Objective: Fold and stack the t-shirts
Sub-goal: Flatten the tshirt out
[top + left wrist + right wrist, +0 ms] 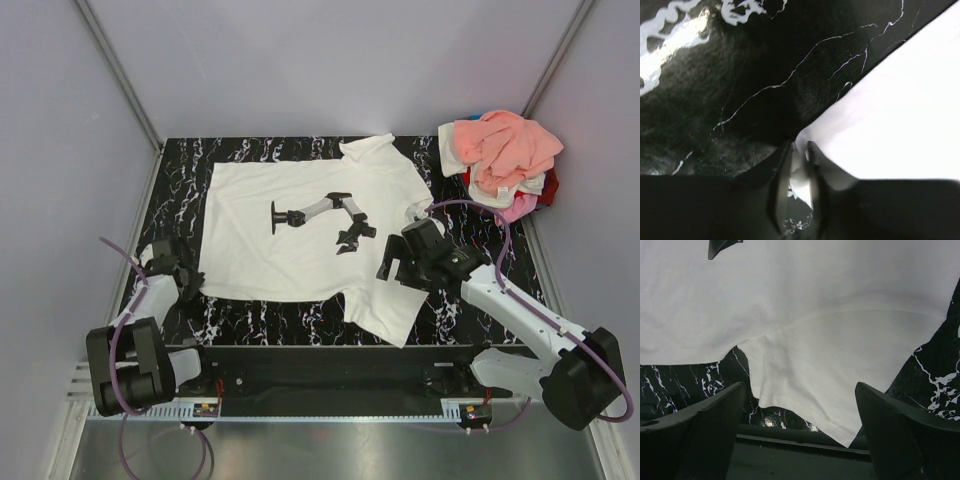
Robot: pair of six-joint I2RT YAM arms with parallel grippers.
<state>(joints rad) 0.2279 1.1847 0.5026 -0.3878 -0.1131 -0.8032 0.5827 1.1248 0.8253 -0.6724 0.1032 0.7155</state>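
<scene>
My right gripper should next move back toward the near bar and down onto the t-shirt's near sleeve tip [402,341] [848,440], since that is below and back of it.
A white t-shirt [290,235] with a black print [325,215] lies spread flat on the black marble table [175,180]. My left gripper [190,287] is at the shirt's near left corner and is shut on that corner of cloth [802,150]. My right gripper [398,262] is open and empty, hovering over the shirt's near right sleeve [840,375]. Both its fingers [705,425] frame the sleeve hem in the right wrist view. A heap of salmon-peach, cream, pink and red t-shirts [505,160] sits at the far right corner.
The table's near edge is a black rail [330,365] with a metal shelf below. Grey walls enclose the back and sides. Bare marble shows left of the shirt [715,75] and between the shirt and the heap.
</scene>
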